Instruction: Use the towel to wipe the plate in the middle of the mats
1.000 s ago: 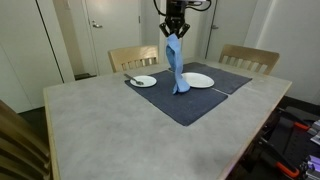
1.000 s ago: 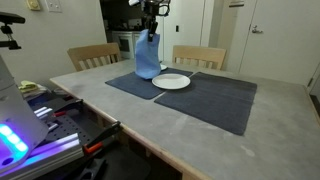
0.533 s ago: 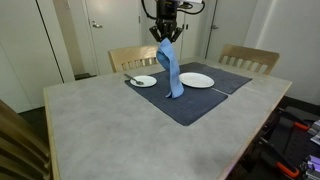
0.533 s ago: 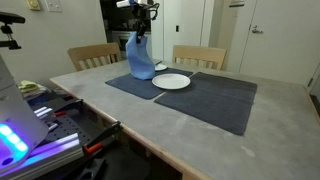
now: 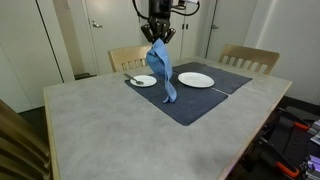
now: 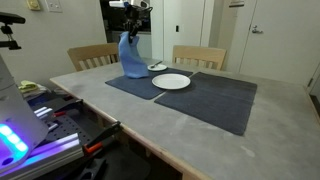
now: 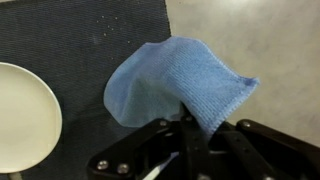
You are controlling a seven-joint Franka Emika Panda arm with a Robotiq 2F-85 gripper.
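Note:
The robot's gripper still holds the towel high above the table, so it should go down toward the dark mat beside the smaller plate to let go of the towel's top there.
My gripper is shut on the top of a blue towel, which hangs down over the dark mats. It is also seen in an exterior view with the towel. A white plate lies in the middle of the mats, to one side of the towel, and is also visible in an exterior view. In the wrist view the towel bulges out of the jaws, and a white plate lies at the left edge.
A smaller plate with a spoon sits on the mat near the towel's lower end. Two wooden chairs stand behind the table. Equipment with cables stands beside the table.
My gripper has carried the hanging towel sideways, away from above the middle plate's edge and towards the smaller plate. The plates have not moved.

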